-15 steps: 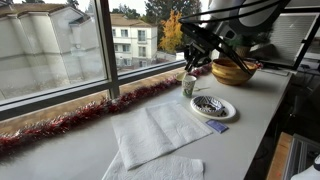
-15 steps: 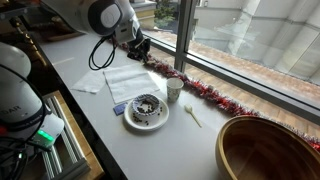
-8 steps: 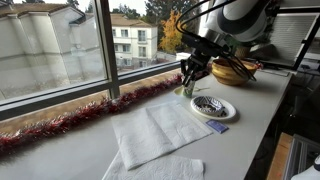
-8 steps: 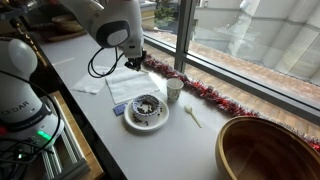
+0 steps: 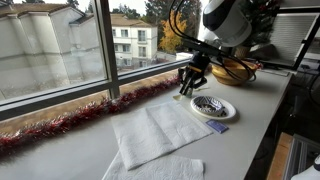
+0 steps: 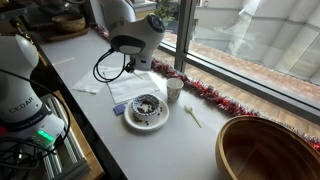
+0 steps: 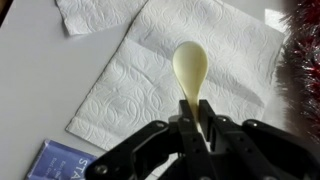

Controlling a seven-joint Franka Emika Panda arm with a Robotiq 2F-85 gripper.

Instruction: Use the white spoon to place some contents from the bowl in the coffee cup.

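Observation:
My gripper should go down next onto the towel's end beside the coffee cup and let go of the white spoon there, since the towel's paper lies open below the spoon's head.
My gripper [image 7: 195, 125] is shut on the white spoon [image 7: 190, 66], clamping its handle with the spoon's head sticking out over a white paper towel [image 7: 120, 75]. In an exterior view the gripper [image 5: 191, 78] hangs low in front of the coffee cup, which it mostly hides, with the spoon [image 5: 184, 90] pointing down. The coffee cup [image 6: 174, 90] stands by the window. The bowl [image 5: 213, 107], a shallow white dish with dark contents [image 6: 147, 110], sits just beside it. The arm's wrist [image 6: 135, 45] is above the towels, a little away from the cup.
A wooden bowl [image 5: 233, 70] [image 6: 265, 150] stands at the table's end. Red tinsel [image 5: 80, 115] [image 6: 205, 92] runs along the window sill. A blue card [image 7: 60, 160] lies by the dish. A pale spoon-like thing [image 6: 190, 116] lies on the table between dish and wooden bowl.
The arm has come down and moved toward the cup and dish, carrying the spoon. The gripper has stayed shut on it. The dish and cup have not moved.

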